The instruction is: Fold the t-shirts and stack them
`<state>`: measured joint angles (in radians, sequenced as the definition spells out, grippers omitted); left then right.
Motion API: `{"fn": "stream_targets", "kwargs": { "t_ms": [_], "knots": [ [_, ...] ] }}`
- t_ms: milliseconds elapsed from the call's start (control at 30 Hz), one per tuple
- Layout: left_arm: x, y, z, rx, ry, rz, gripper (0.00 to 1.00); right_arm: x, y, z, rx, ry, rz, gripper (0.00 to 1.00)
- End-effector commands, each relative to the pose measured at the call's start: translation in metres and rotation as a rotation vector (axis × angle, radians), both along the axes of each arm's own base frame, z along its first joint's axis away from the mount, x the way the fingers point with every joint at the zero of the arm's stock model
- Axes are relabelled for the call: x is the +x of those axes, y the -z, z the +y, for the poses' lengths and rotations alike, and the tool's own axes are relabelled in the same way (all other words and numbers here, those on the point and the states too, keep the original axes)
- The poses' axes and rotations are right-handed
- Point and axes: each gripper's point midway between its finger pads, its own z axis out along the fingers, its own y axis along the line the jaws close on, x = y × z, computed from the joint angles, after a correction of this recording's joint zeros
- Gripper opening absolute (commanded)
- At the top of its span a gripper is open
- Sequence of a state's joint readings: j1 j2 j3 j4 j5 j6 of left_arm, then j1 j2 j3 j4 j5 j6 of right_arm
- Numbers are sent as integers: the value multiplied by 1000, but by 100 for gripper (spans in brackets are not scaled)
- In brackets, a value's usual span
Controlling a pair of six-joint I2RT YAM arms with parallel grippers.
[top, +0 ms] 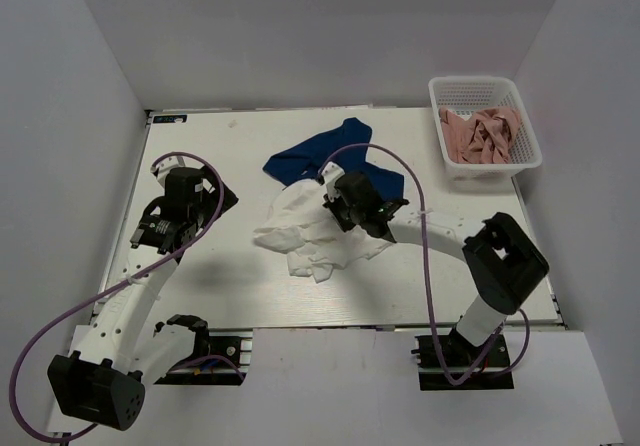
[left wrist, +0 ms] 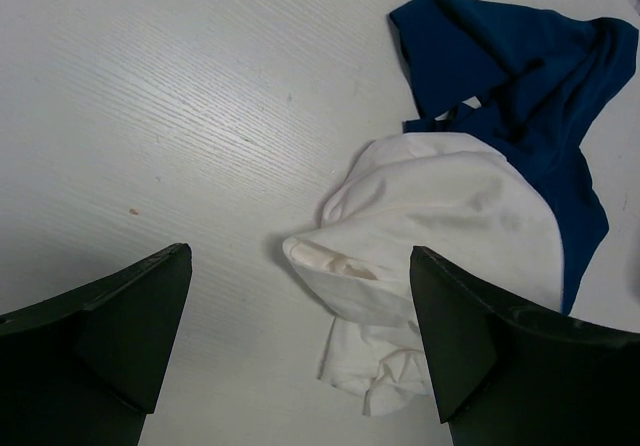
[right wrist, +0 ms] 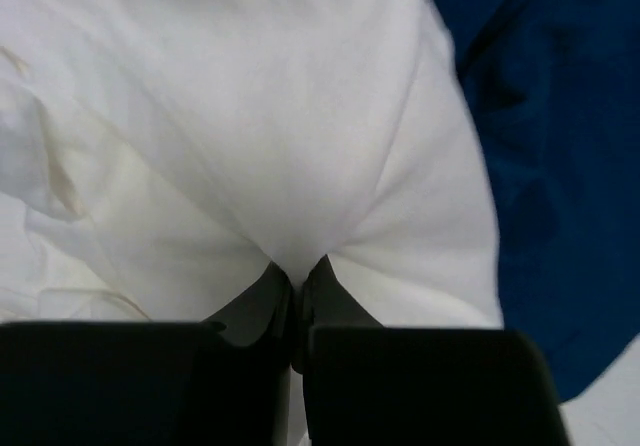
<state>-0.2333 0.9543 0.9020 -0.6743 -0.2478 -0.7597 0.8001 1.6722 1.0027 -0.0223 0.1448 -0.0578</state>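
Note:
The white t-shirt goes up in my right gripper next, then outward over the mesh basket and down, since it lies partly over the navy t-shirt.
The white t-shirt lies crumpled at the table's middle, partly over the navy t-shirt behind it. My right gripper is shut on a fold of the white t-shirt, pinching the cloth between its fingertips; the navy t-shirt lies to its right. The pink t-shirt sits bunched in the white mesh basket at the back right. My left gripper is open and empty, left of the white t-shirt; the navy t-shirt shows beyond. No chest print shows.
The table's near edge runs just past the arm bases. Purple cables loop over both arms, one arching above the shirts. White walls close in the left, back and right sides.

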Motion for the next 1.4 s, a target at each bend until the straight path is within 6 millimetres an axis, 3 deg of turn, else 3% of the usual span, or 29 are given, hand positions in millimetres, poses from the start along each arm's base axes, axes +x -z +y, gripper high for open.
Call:
{"fn": "stream_targets", "kwargs": {
  "t_ms": [0, 67, 100, 167, 200, 233, 300, 333, 367, 400, 433, 500, 533, 600, 633, 667, 733, 767, 833, 867, 933, 1067, 1100, 1133, 1167, 1200, 1267, 1300, 1367],
  "knots": [
    [-2, -6, 0, 3, 6, -8, 100, 30, -134, 8, 259, 97, -299, 0],
    [-3, -4, 4, 19, -12, -3, 100, 38, -169, -1, 326, 152, -392, 0],
    [-3, -4, 4, 20, -12, -3, 100, 49, -199, -23, 337, 253, -478, 0],
    [-1, -6, 4, 17, -12, -13, 100, 56, -242, -42, 385, 326, -585, 0],
    [1, -8, 3, 15, -12, -22, 100, 67, -276, -57, 413, 376, -654, 0],
    [1, -5, 3, 17, -12, -13, 100, 74, -287, -68, 408, 432, -684, 0],
    [1, -1, 6, 30, -23, 4, 100, 90, -334, -97, 445, 555, -776, 0],
    [2, 1, 8, 44, -34, 18, 100, 110, -326, -121, 356, 622, -792, 0],
    [2, 1, 8, 46, -34, 27, 100, 115, -351, -137, 362, 679, -833, 0],
    [3, 6, 10, 58, -42, 43, 100, 122, -358, -148, 337, 708, -852, 0],
    [4, 6, 10, 58, -42, 43, 100, 136, -390, -185, 345, 803, -914, 0],
    [5, 13, 9, 64, -41, 68, 100, 158, -388, -206, 300, 851, -898, 0],
    [8, 14, 12, 75, -43, 79, 100, 159, -434, -248, 341, 922, -981, 0],
    [12, 17, 13, 85, -51, 91, 100, 184, -422, -281, 277, 984, -954, 0],
    [13, 17, 15, 95, -59, 99, 100, 179, -463, -297, 316, 987, -1018, 0],
    [17, 19, 15, 105, -65, 113, 100, 201, -443, -303, 262, 993, -978, 0],
    [20, 24, 15, 112, -64, 138, 100, 201, -476, -334, 275, 1008, -1045, 0],
    [24, 28, 14, 116, -63, 156, 100, 221, -458, -347, 242, 1020, -1021, 0],
    [28, 32, 13, 121, -62, 175, 100, 236, -447, -346, 247, 954, -982, 0],
    [31, 32, 12, 122, -62, 178, 100, 244, -433, -368, 222, 976, -961, 0],
    [38, 41, 9, 130, -49, 207, 100, 269, -394, -372, 226, 957, -882, 0],
    [66, 48, -5, 119, 10, 211, 100, 309, -275, -406, 230, 959, -619, 0],
    [73, 50, -9, 112, 18, 212, 100, 323, -229, -398, 315, 910, -491, 0],
    [84, 45, -11, 120, 28, 202, 100, 323, -208, -396, 334, 898, -439, 0],
    [93, 61, -14, 133, 46, 250, 100, 325, -193, -392, 366, 879, -396, 0],
    [101, 64, -16, 135, 46, 258, 100, 323, -162, -388, 387, 853, -318, 0],
    [123, 62, -23, 134, 62, 261, 100, 326, -147, -385, 404, 841, -299, 0],
    [130, 84, -26, 146, 79, 313, 100, 326, -137, -387, 396, 851, -285, 0],
    [150, 87, -38, 124, 116, 319, 100, 323, -125, -388, 357, 847, -245, 0]
  ]
}}
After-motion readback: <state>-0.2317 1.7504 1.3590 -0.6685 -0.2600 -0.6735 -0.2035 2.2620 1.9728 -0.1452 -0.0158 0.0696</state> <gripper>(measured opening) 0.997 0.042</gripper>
